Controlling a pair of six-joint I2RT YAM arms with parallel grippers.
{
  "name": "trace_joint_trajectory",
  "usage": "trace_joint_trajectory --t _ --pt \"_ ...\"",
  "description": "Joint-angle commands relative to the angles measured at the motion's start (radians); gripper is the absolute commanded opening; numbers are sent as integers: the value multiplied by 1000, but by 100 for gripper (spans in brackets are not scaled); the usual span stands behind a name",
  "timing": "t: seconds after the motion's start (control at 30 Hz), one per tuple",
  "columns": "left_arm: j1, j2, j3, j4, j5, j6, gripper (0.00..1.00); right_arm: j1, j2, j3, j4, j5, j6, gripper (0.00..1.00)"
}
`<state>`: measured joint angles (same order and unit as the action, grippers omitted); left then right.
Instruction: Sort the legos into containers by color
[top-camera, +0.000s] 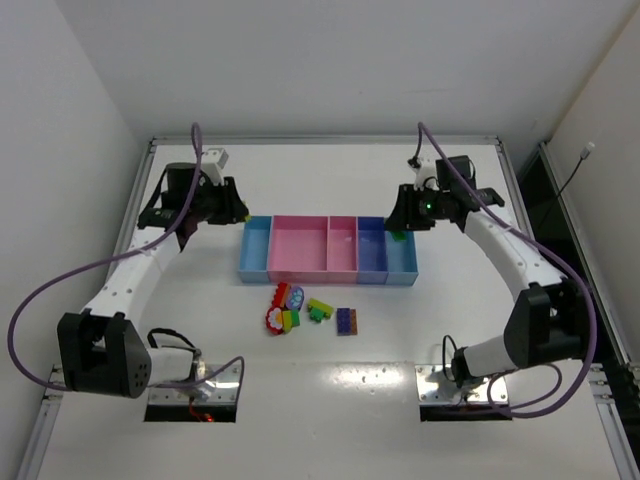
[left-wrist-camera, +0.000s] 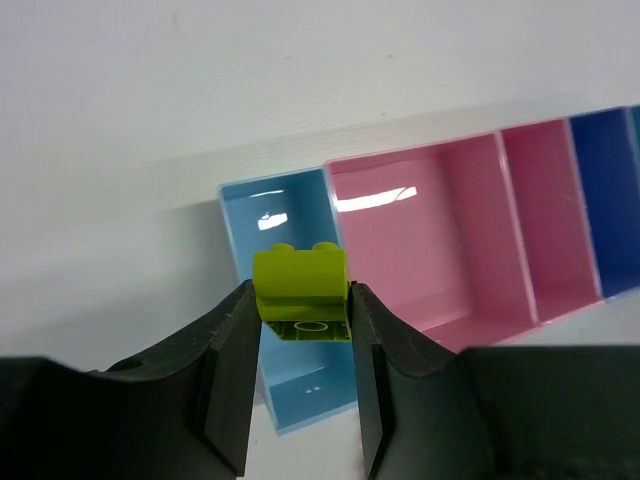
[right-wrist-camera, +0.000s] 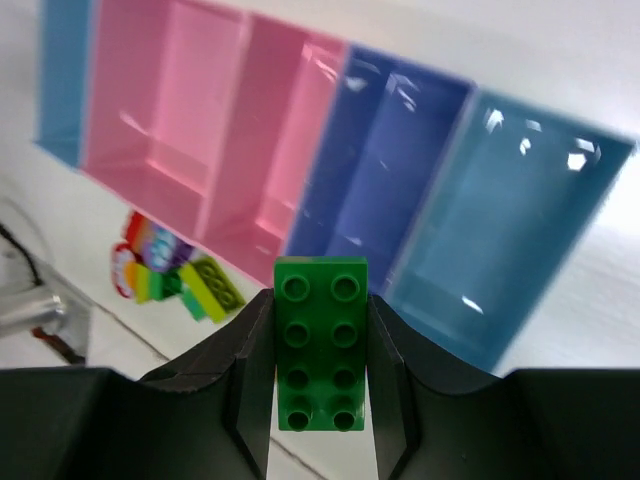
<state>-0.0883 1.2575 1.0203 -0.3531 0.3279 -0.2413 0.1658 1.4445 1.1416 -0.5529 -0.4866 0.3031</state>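
Note:
I should turn my right gripper a little next, and then move it from the periwinkle bin over the light blue bin beside it.
My left gripper (left-wrist-camera: 302, 330) is shut on a lime brick (left-wrist-camera: 300, 285) and holds it above the left light blue bin (left-wrist-camera: 290, 220). In the top view this gripper (top-camera: 237, 212) hovers just left of the bin row (top-camera: 327, 247). My right gripper (right-wrist-camera: 320, 375) is shut on a dark green brick (right-wrist-camera: 320, 345), held over the far half of the right light blue bin (right-wrist-camera: 500, 210), near the periwinkle bin (right-wrist-camera: 385, 160). In the top view it (top-camera: 398, 226) is above the row's right end. Loose bricks (top-camera: 290, 307) lie in front of the bins, with a purple brick (top-camera: 346, 320).
All five bins look empty, including the wide pink bin (left-wrist-camera: 400, 235) and the narrow pink bin (left-wrist-camera: 540, 200). White walls enclose the table on three sides. Purple cables loop from both arms. The two arm bases stand at the near edge.

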Motion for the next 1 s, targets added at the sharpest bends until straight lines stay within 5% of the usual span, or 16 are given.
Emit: trace_joint_trajectory --t 0.0,0.67,0.97 --pt "-19 26 32 -52 -135 27 0 -3 -15 -49 -22 109 -35 0" --pt "-70 203 145 -89 -70 74 0 -3 114 -37 36 220 -38 0" --pt "-79 212 155 -89 -59 74 0 -12 123 -66 54 232 -47 25"
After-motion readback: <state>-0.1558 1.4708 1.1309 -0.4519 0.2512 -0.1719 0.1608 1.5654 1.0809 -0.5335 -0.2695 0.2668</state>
